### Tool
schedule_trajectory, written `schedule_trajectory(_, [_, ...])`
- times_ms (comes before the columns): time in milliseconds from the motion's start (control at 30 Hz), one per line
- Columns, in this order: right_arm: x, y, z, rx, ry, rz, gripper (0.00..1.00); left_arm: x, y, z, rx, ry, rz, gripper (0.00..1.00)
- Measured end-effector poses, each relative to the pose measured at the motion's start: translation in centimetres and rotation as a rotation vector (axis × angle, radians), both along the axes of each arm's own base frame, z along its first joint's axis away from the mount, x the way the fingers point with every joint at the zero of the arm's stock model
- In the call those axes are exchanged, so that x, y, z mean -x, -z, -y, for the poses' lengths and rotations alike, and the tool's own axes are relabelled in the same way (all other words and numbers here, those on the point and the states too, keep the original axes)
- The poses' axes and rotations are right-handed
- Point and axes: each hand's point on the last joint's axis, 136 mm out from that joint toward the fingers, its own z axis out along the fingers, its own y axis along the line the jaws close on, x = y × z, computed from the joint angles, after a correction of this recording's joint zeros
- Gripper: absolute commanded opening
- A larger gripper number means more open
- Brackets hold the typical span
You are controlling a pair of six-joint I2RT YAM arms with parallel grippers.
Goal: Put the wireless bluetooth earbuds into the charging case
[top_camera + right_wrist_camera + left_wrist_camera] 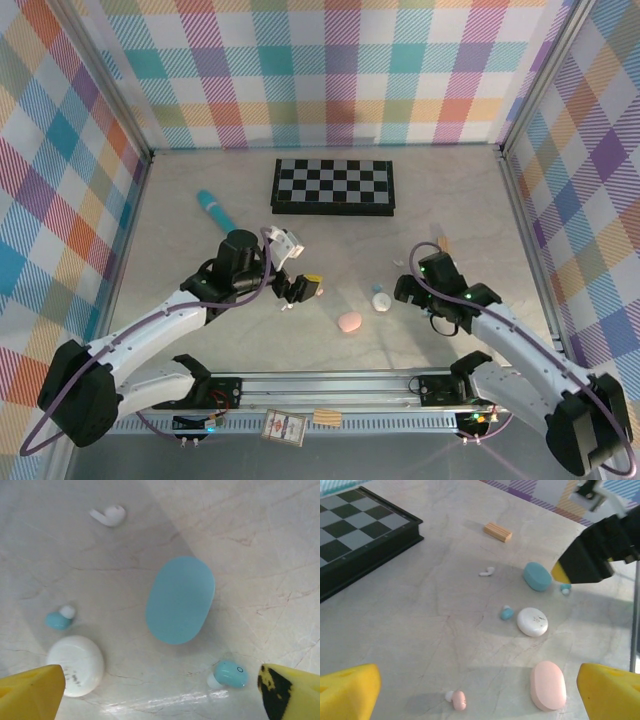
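Observation:
My right gripper comes down over the blue case [181, 599] next, one finger beside each long side, since the case's narrower width fits between the spread fingers.
My left gripper [477, 700] hangs open over the table, with a pink earbud [457, 699] lying between its yellow fingertips [347, 692] and a closed pink case [548, 685] beside the right one. Further off lie a white case [532, 621], a blue bud [507, 612], a white earbud [486, 572] and a blue case [537, 576]. My right gripper [160, 695] is open above the closed blue case [181, 599]. A blue earbud [230, 674] rests just inside its right fingertip [290, 692]. From above, the left gripper [298, 289] and right gripper [412, 288] flank the pink case [350, 322].
A folded chessboard [333, 185] lies at the back, a teal pen-like stick [214, 208] at the back left, and a small wooden block [441, 243] behind the right gripper. Checked walls close in the table on three sides.

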Motion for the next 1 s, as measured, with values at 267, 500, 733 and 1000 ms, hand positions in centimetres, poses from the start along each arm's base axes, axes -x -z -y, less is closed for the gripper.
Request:
schedule_trajectory(267, [-0.2, 2.7, -0.1, 0.042, 0.010, -0.090, 0.67, 0.5, 0.0, 0.4, 0.008, 0.031, -0.009, 1.00])
schedule_trajectory(500, [-0.7, 3.8, 0.0, 0.074, 0.017, -0.107, 0.64, 0.9, 0.4, 0.8, -0.002, 0.049, -0.011, 1.00])
schedule_trajectory(733, [-1.0, 4.9, 0.7, 0.130, 0.030, -0.130, 0.64, 1.1, 0.4, 1.1, -0.006, 0.062, -0.007, 1.00])
schedule_trajectory(1000, [-2.2, 5.0, 0.5, 0.154, 0.032, -0.124, 0.61, 1.5, 0.4, 1.4, -0.008, 0.076, -0.003, 1.00])
